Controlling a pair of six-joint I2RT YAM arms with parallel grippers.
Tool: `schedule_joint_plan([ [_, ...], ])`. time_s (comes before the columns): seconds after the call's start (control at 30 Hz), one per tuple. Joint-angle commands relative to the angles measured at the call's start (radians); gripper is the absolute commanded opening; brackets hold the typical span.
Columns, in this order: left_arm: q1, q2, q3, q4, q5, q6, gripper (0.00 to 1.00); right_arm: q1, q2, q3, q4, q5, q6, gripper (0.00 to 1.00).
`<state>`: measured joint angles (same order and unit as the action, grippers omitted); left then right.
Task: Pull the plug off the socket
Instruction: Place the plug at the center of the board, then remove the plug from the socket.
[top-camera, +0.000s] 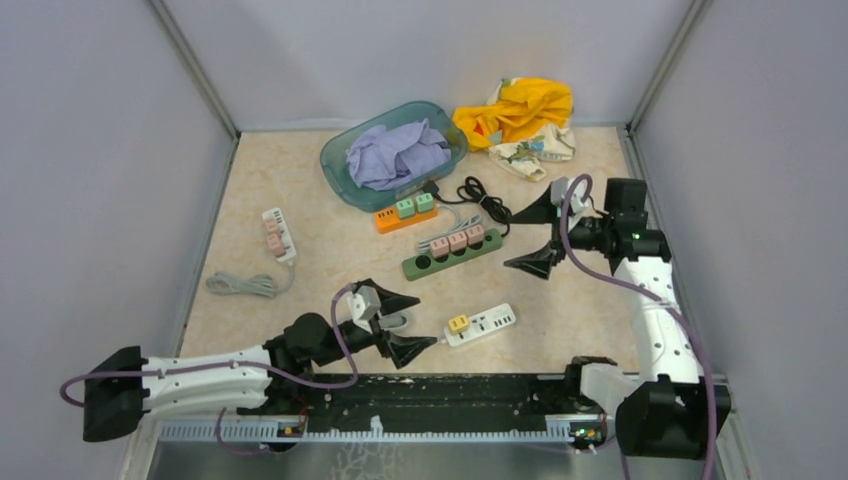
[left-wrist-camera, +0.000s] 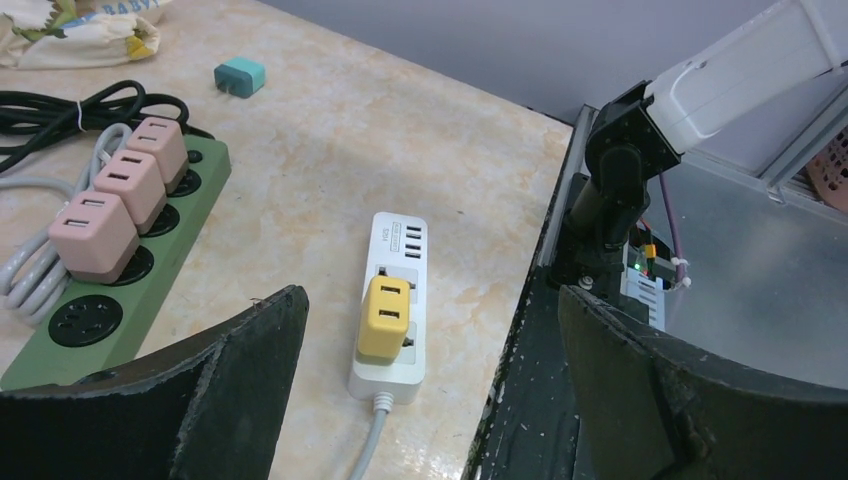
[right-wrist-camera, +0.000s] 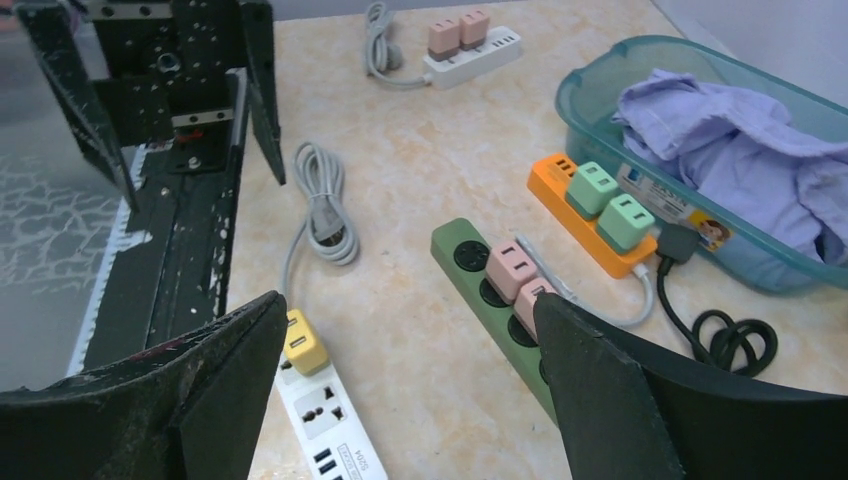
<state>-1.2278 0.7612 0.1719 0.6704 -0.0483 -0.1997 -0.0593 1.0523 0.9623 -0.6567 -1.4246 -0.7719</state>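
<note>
The yellow plug (top-camera: 458, 323) (right-wrist-camera: 304, 342) still sits in the white power strip, so I will next swing my right gripper back and left in the top view, then lower over it.
A yellow plug (top-camera: 458, 323) (left-wrist-camera: 385, 316) (right-wrist-camera: 304, 342) sits in the near end of a white power strip (top-camera: 490, 322) (left-wrist-camera: 398, 240). My left gripper (top-camera: 428, 322) (left-wrist-camera: 430, 300) is open just left of it, holding nothing. Three pink plugs (top-camera: 457, 241) (left-wrist-camera: 128, 185) stand in a green strip (top-camera: 420, 266) (right-wrist-camera: 462, 255). My right gripper (top-camera: 512, 243) (right-wrist-camera: 410, 300) hovers open and empty off that strip's right end. Two green plugs (top-camera: 415, 205) (right-wrist-camera: 610, 205) sit in an orange strip (top-camera: 388, 218). A teal plug (left-wrist-camera: 240, 76) lies loose on the table.
A teal basin (top-camera: 340, 160) with lavender cloth stands at the back, a yellow cloth (top-camera: 520, 110) to its right. At the left lie another white strip (top-camera: 280, 235) with pink plugs and a coiled grey cord (top-camera: 240, 285). Black cable (top-camera: 485, 195) loops behind the green strip.
</note>
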Motion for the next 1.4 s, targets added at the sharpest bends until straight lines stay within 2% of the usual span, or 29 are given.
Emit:
schedule_joint_plan([
  [0.0, 0.006, 0.002, -0.044, 0.157, 0.002, 0.026, 1.0, 0.055, 0.006, -0.01, -0.194, -0.065, -0.297, 0.94],
  [0.2, 0.005, 0.006, -0.066, 0.205, -0.023, 0.032, 1.0, 0.197, 0.039, -0.029, -0.264, 0.015, -0.425, 0.95],
  [0.37, 0.006, 0.014, -0.113, 0.284, -0.057, 0.061, 1.0, 0.351, 0.069, -0.053, -0.277, 0.153, -0.504, 0.94],
  [0.5, 0.006, 0.026, -0.158, 0.345, -0.063, 0.109, 1.0, 0.496, 0.089, -0.096, -0.177, 0.315, -0.444, 0.93],
  [0.7, 0.005, 0.055, -0.172, 0.343, -0.092, 0.141, 1.0, 0.662, 0.121, -0.168, 0.038, 0.556, -0.311, 0.91],
  [0.83, 0.006, 0.065, -0.186, 0.347, -0.108, 0.14, 1.0, 0.754, 0.138, -0.205, 0.102, 0.648, -0.298, 0.91],
  [1.0, 0.006, 0.068, -0.19, 0.348, -0.117, 0.147, 1.0, 0.801, 0.163, -0.225, 0.181, 0.723, -0.245, 0.83],
  [1.23, 0.006, 0.067, -0.199, 0.35, -0.115, 0.15, 1.0, 0.88, 0.202, -0.226, 0.182, 0.789, -0.271, 0.61],
  [1.37, 0.006, 0.07, -0.207, 0.358, -0.122, 0.156, 1.0, 0.894, 0.219, -0.222, 0.163, 0.804, -0.291, 0.52],
])
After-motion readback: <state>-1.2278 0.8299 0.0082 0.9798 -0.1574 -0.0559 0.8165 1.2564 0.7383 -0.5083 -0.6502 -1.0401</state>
